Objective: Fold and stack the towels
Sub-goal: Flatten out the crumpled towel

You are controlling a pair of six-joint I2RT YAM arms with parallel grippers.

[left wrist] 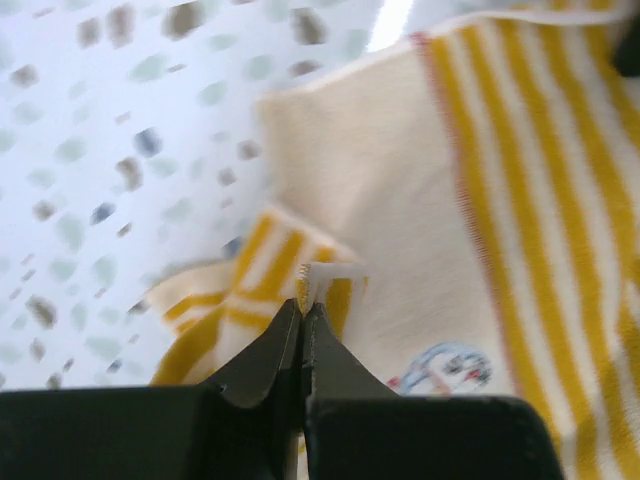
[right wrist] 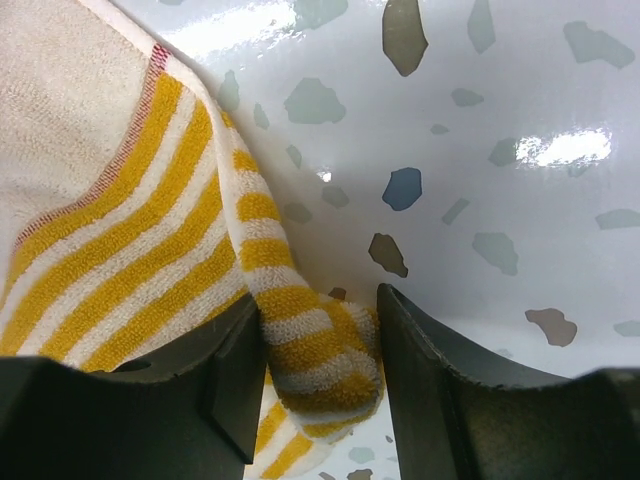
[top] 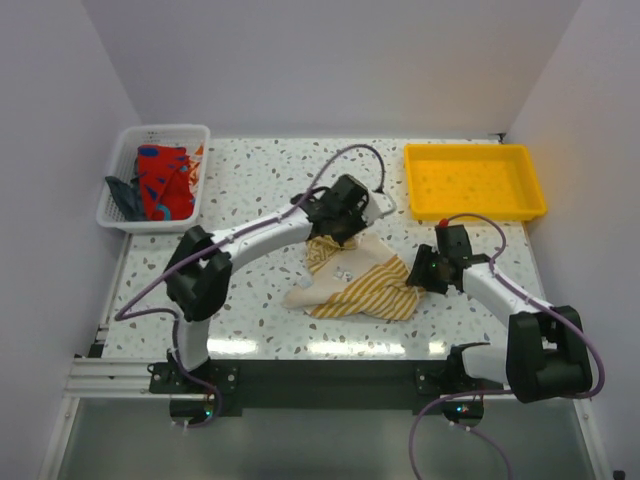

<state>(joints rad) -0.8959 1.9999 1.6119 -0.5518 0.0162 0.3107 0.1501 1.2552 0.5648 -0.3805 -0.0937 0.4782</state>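
The bare tabletop by the basket is to the left in the top view, so the robot's left gripper should next sweep toward the basket and let go of the towel.
A tan-and-white striped towel (top: 352,287) lies crumpled in the middle of the table. My left gripper (top: 338,240) is at its far edge. In the left wrist view this gripper (left wrist: 302,305) is shut, pinching a small folded bit of the striped towel (left wrist: 400,190). My right gripper (top: 415,272) sits at the towel's right corner. In the right wrist view it (right wrist: 320,300) is open, its jaws standing either side of a rolled fold of the towel (right wrist: 110,230), low over the table. More towels (top: 165,182), orange-red and dark blue, are heaped in the basket.
A white mesh basket (top: 128,148) stands at the back left. At the back right is a yellow plastic tray (top: 475,151) with nothing in it. White walls close in the table on the left, right and far sides.
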